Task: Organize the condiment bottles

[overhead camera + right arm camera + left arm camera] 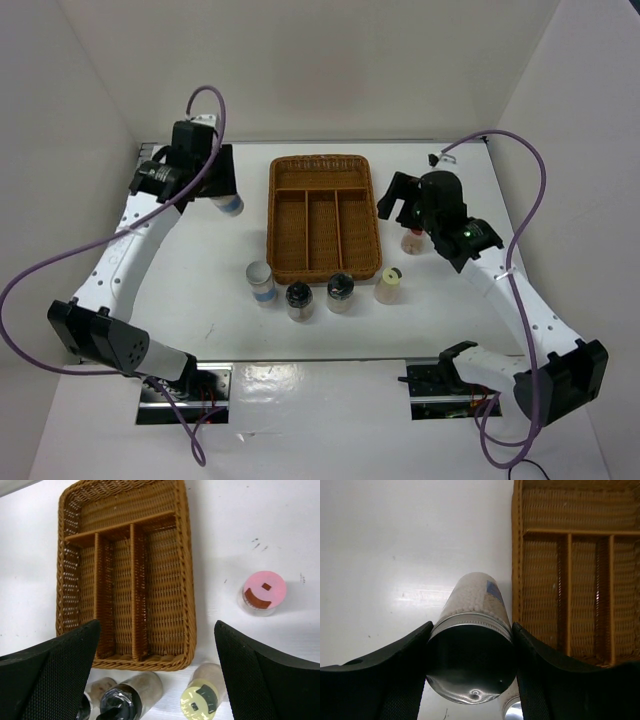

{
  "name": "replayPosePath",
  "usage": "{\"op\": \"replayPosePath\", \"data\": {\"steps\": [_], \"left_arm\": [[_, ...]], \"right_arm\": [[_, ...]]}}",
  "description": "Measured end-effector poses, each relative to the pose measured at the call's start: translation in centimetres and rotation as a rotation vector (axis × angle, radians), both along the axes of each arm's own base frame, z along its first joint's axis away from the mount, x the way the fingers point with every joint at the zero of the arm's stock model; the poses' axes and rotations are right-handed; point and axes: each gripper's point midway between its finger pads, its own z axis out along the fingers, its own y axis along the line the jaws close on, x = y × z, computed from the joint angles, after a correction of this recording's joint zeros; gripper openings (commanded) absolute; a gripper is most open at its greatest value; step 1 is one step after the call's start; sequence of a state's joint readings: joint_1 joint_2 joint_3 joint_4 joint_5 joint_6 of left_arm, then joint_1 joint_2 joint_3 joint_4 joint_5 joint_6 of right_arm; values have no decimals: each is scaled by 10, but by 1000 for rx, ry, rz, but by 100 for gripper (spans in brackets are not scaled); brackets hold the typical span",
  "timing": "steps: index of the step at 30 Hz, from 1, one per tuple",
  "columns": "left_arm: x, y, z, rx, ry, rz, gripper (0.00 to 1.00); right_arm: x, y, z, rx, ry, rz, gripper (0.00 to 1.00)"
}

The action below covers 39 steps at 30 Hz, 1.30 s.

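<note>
My left gripper moves next over the tray's closest long compartment's far end (291,207) (541,555), empty and to its right in the top view, then lowers and releases the bottle.
My left gripper (220,195) is shut on a white bottle with a silver top and blue band (231,206), left of the wicker tray; in the left wrist view the bottle (475,605) sits between the fingers (400,670). My right gripper (398,205) is open and empty by the tray's right edge, also in its wrist view (156,625). The pink-capped bottle (413,240) (264,591) stands right of the tray. In front of the tray stand a second white bottle (260,282), two black-capped bottles (299,300) (340,291) and the cream yellow-capped bottle (389,284) (200,700).
The brown wicker divided tray (322,162) lies at the table's middle, with a cross compartment at the far end and three long ones, all holding nothing. It also shows in the wrist views (517,555) (186,555). White walls close the back and both sides.
</note>
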State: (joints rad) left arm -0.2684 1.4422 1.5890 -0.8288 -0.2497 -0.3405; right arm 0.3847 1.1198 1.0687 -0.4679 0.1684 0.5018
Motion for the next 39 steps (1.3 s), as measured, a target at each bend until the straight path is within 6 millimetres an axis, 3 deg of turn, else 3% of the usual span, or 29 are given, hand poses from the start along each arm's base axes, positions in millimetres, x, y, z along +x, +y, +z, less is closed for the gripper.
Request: {"op": "replayPosePath", "data": {"steps": [2, 5, 14, 20, 30, 39], "left_arm": [[7, -4, 19, -11, -46, -6, 53], [16, -15, 27, -15, -63, -29, 53], [49, -78, -24, 1, 52, -149, 53], [68, -110, -40, 0, 70, -200, 53], [90, -126, -71, 15, 110, -210, 53], [111, -136, -82, 19, 110, -211, 53]], "right_arm": [[2, -8, -2, -3, 4, -24, 98], [7, -22, -4, -6, 7, -67, 98], [20, -46, -30, -42, 75, -149, 98], [26, -62, -39, -48, 102, -195, 98], [31, -64, -57, -57, 155, -186, 98], [33, -63, -71, -71, 195, -174, 98]]}}
